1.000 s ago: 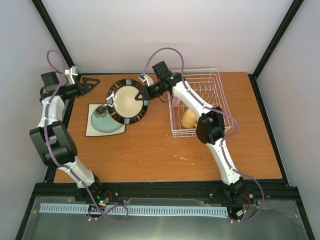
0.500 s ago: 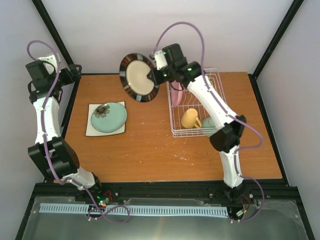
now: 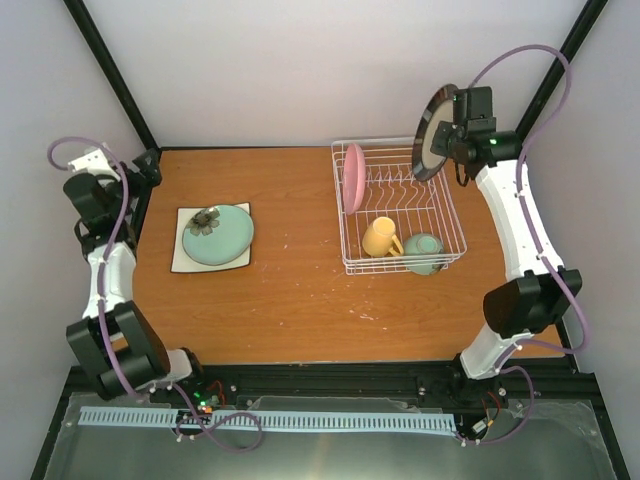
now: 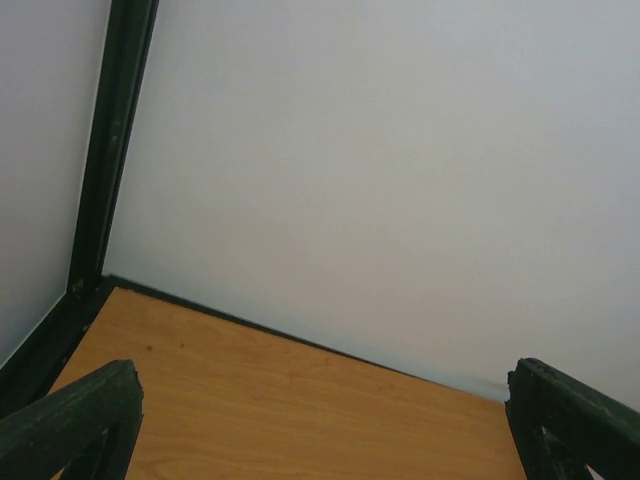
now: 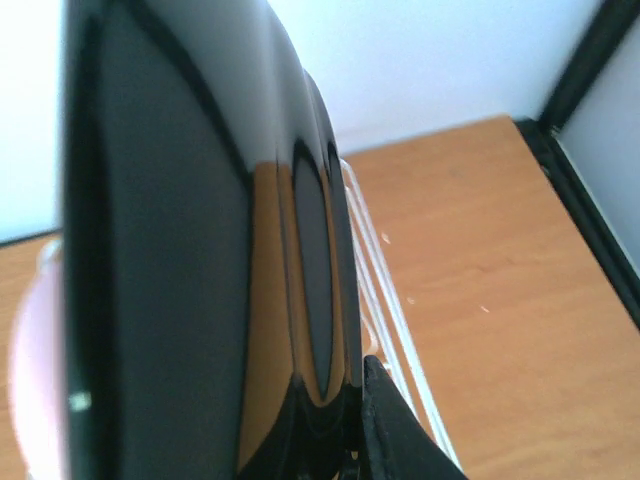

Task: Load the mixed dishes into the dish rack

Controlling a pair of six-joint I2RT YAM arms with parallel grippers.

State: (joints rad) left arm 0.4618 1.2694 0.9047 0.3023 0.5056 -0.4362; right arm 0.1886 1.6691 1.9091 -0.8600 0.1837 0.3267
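My right gripper carries the dark-rimmed beige plate (image 3: 434, 132) toward the upright pink plate next and goes down into the empty wire slots beside it.
My right gripper (image 3: 455, 127) is shut on the dark-rimmed beige plate (image 3: 434, 132), held on edge in the air above the back right corner of the white wire dish rack (image 3: 452, 212). In the right wrist view the plate's glossy dark underside (image 5: 200, 250) fills the left half. The rack holds the pink plate (image 3: 353, 177) upright at its left end, the yellow mug (image 3: 380, 237) and the mint-green bowl (image 3: 424, 252). The green plate (image 3: 218, 235) lies on the white square plate (image 3: 178, 262) at the left. My left gripper (image 3: 150, 165) is open and empty at the back left corner.
A small dark flower-shaped thing (image 3: 206, 221) lies on the green plate. Black frame posts (image 3: 112, 75) stand at the back corners, with white walls behind. The rack's rim wires (image 5: 395, 300) run just beside the held plate.
My right arm has swung the beige plate from left of the rack across to above its back right corner. My left arm has pulled back and up along the left edge.
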